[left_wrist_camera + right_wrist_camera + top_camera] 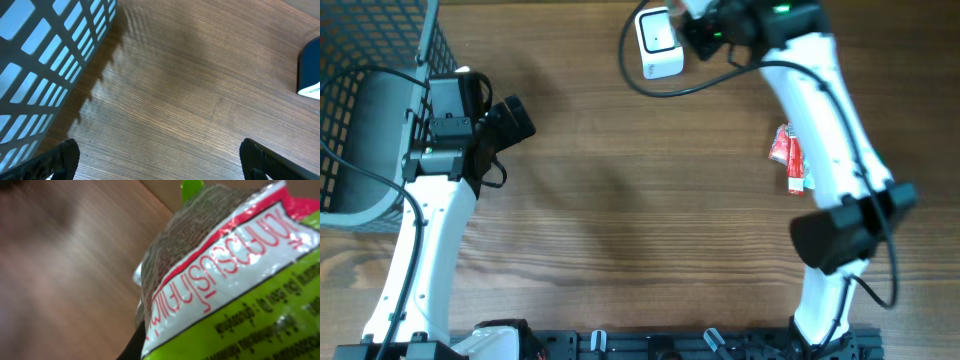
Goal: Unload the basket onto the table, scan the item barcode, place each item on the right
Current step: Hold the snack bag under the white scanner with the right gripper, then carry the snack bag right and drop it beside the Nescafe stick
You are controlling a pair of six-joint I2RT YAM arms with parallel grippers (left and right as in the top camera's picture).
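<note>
The right gripper moves back and down to the bare wood (748,163) beside the red packet next and releases the snack packet there.
The item, a green, white and red snack packet (225,280), fills the right wrist view, and my right gripper (705,30) is shut on it. Only one dark finger (137,345) shows under the packet's edge. In the overhead view that gripper hovers at the table's far edge, right beside the white barcode scanner (658,42); the packet itself is mostly hidden there. No barcode is readable in any view. My left gripper (510,120) rests by the basket, wide open and holding nothing (160,160), with bare wood between its fingers (65,156).
A grey plastic basket (370,110) stands at the left, and its wall (45,65) sits close to my left gripper. A red packet (788,158) lies on the table beside my right arm. My right arm's cable (650,88) loops nearby. A dark, white-edged object (310,70) shows at the right edge.
</note>
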